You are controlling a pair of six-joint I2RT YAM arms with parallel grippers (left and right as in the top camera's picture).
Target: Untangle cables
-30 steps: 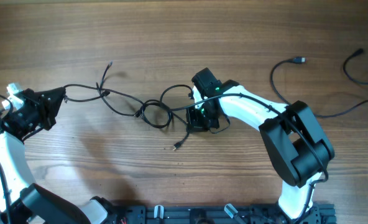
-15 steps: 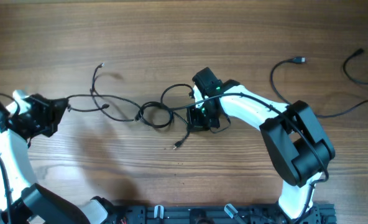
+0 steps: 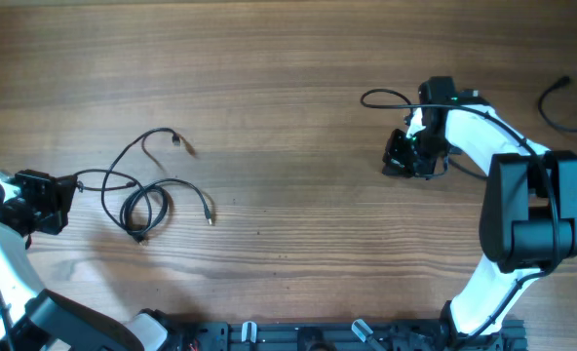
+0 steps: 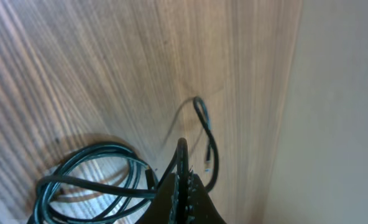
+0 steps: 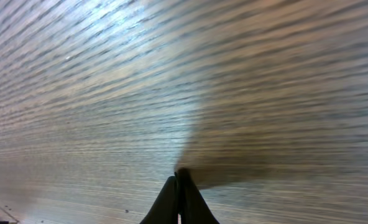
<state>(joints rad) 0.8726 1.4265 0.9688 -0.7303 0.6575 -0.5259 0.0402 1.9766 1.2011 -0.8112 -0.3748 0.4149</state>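
Note:
The bundle [image 3: 228, 175] lies close to my left gripper. Next I will carry the piece of cable in my left gripper toward my right gripper, with the bundle moving ahead of it, and let it go.
A bundle of thin black cables [image 3: 147, 203] lies in loose loops at the left of the table, with plug ends at the right [image 3: 209, 217] and at the top [image 3: 176, 140]. My left gripper [image 3: 72, 184] is shut on one strand that leads into the bundle. The left wrist view shows the strand clamped in the jaws [image 4: 183, 182] and the loops [image 4: 87, 180] beside them. My right gripper [image 3: 396, 161] is at the right. The right wrist view shows its jaws [image 5: 178, 178] shut above bare wood, with no cable between them. A thin black loop [image 3: 381, 95] lies just behind it.
Another black cable [image 3: 558, 114] curves along the far right edge. The right arm's white links [image 3: 522, 195] stand over the right side of the table. The left arm [image 3: 1, 234] is at the left edge.
The tangle in the middle has shifted to the left. My left gripper pulled its strand and the looped bundle to the left. My right gripper swung away to the right and back, with no cable seen in it.

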